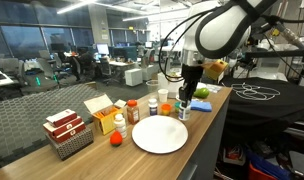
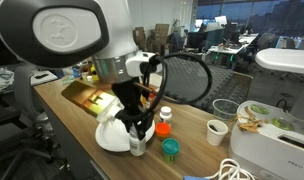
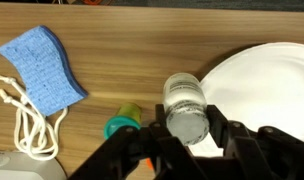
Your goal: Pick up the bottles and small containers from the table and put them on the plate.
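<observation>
My gripper has the small white bottle and will go across and down to release it inside the plate's rim facing the other bottles, since the plate (image 1: pixel 159 135) lies empty to its right in the wrist view.
My gripper (image 3: pixel 185 128) is shut on a small white bottle with a white cap (image 3: pixel 183 104) and holds it at the edge of the white plate (image 3: pixel 264 70). In both exterior views the gripper (image 1: pixel 185 103) (image 2: pixel 139 140) hangs beside the plate (image 1: pixel 159 135) (image 2: pixel 110 137). A green-lidded small container (image 3: pixel 120 125) (image 2: pixel 170 149) lies just beside the gripper. A white bottle with a white cap (image 2: pixel 164 120) stands close by. Other bottles (image 1: pixel 133 110) (image 1: pixel 151 104) (image 1: pixel 119 123) stand behind the plate.
A blue sponge (image 3: pixel 40 66) and a white cord (image 3: pixel 25 125) lie on the wooden table. A paper cup (image 2: pixel 216 131), red boxes on a patterned box, an open yellow box (image 1: pixel 100 110) and an orange ball (image 1: pixel 115 140) are also there.
</observation>
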